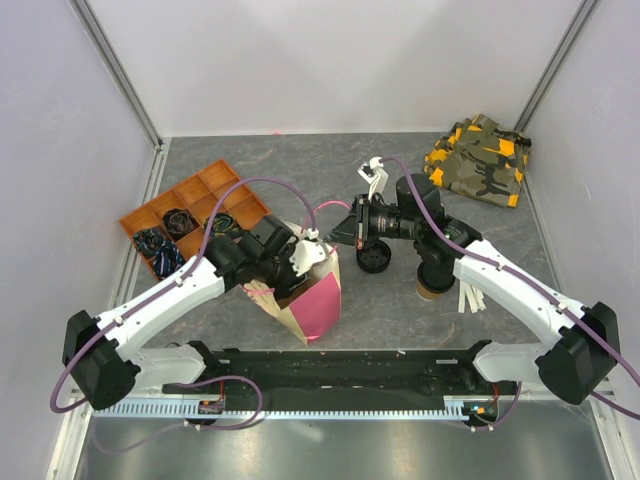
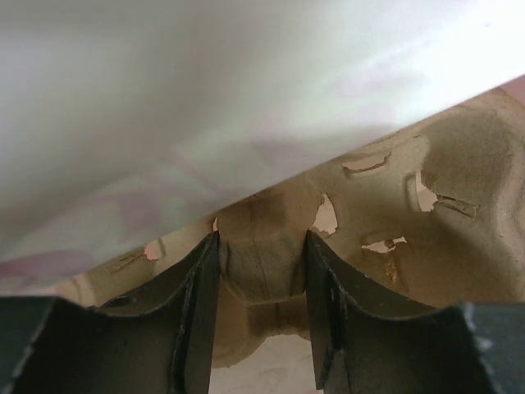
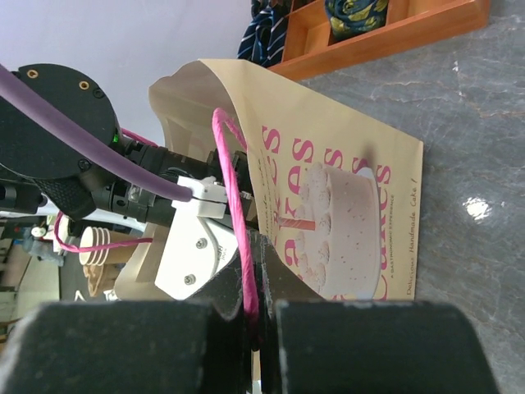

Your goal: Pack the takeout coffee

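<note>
The cup tray [image 2: 426,205] is already inside the bag's opening, so my left gripper will next go down deeper into the cream paper bag, then let go of the tray's top.
A cream paper bag [image 1: 318,300] with pink sides and a cake print [image 3: 344,164] stands in the middle of the table. My right gripper [image 3: 258,246] is shut on the bag's pink cord handle [image 3: 234,205] and holds it off to the right [image 1: 335,232]. My left gripper [image 1: 300,265] reaches into the bag's mouth. Its fingers [image 2: 262,246] are closed on a ridge of a brown moulded-pulp cup tray [image 2: 426,205]. A tan paper cup [image 1: 428,290] stands under my right forearm with its top hidden, so I cannot tell if it is the takeout coffee. A round black lid [image 1: 373,258] lies beside the bag.
An orange compartment tray [image 1: 190,200] holding dark rolled items sits at the back left. A camouflage cloth [image 1: 480,160] lies at the back right. White strips [image 1: 470,297] lie beside the right arm. Walls close in the table on three sides.
</note>
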Available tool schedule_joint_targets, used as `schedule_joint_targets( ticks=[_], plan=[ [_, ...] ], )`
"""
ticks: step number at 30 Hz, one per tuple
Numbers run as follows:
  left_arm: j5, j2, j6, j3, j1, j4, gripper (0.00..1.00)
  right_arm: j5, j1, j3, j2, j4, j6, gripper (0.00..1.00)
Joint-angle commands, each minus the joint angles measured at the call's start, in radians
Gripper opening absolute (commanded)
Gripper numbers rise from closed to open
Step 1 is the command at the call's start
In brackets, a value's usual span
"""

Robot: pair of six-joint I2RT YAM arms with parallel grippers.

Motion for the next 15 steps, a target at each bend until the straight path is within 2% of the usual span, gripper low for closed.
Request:
schedule_joint_targets(
  ticks=[1,5,9,15],
  plan=[
    [-0.051,0.026,0.023,-0.024,-0.002,-0.062,0.04,0.072,-0.005,0.046,-0.052,0.046,-0.031,0.0],
    [-0.135,0.017,0.017,-0.035,-0.003,-0.041,0.02,0.184,-0.004,0.057,-0.07,-0.001,-0.037,0.0],
    [-0.178,0.005,0.018,-0.011,-0.002,-0.032,0.04,0.27,-0.004,0.059,-0.098,-0.02,-0.048,0.0],
    [-0.194,0.068,0.003,-0.005,-0.003,-0.038,0.04,0.318,0.004,0.036,-0.128,-0.008,-0.022,0.0]
  ],
)
